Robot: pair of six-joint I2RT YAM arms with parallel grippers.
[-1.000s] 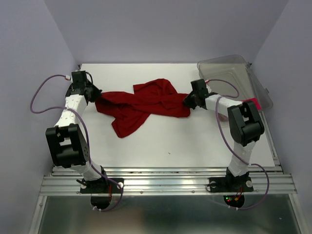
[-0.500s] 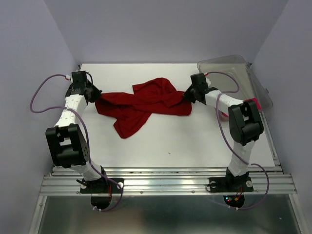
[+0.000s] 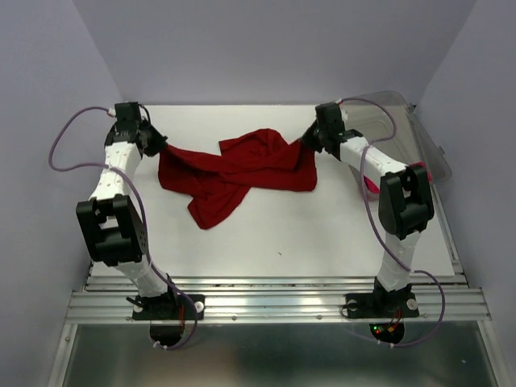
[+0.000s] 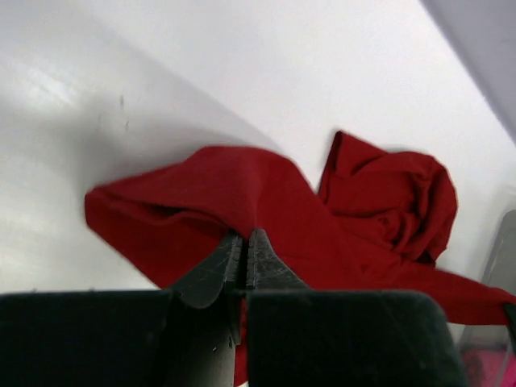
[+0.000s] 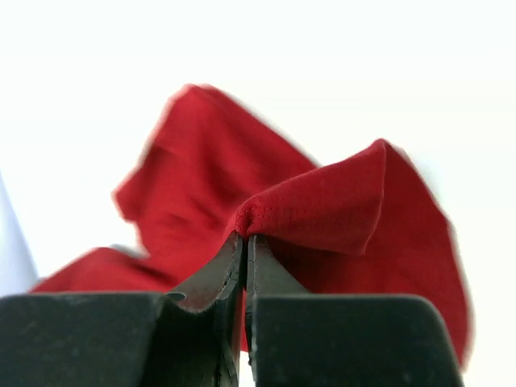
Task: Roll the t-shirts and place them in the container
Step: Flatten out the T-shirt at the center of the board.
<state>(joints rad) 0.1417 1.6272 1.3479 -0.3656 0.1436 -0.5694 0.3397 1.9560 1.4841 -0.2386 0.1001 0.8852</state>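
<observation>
The red cloth (image 4: pixel 266 193) is crumpled, so my right gripper should next lift the shirt's edge high, then pull it back and down onto the near table.
The dark red t-shirt (image 3: pixel 234 171) lies crumpled across the far middle of the white table (image 3: pixel 282 234). My left gripper (image 3: pixel 158 146) is shut on its left edge; the left wrist view shows the jaws pinching the red cloth (image 4: pixel 266 193). My right gripper (image 3: pixel 306 143) is shut on the shirt's right edge, with a fold of red cloth (image 5: pixel 322 201) between the closed jaws and lifted a little. The magenta-pink t-shirt (image 3: pixel 372 184) shows only as a small patch behind the right arm, at the clear bin (image 3: pixel 403 121).
The clear plastic bin stands at the far right corner of the table. Lavender walls (image 3: pixel 274 48) close in the back and both sides. The arm bases sit on a metal rail (image 3: pixel 274 302) at the near edge.
Both grippers have moved toward the back of the table, pulling the red shirt's two ends with them. The shirt's upper edge is lifted higher than before.
</observation>
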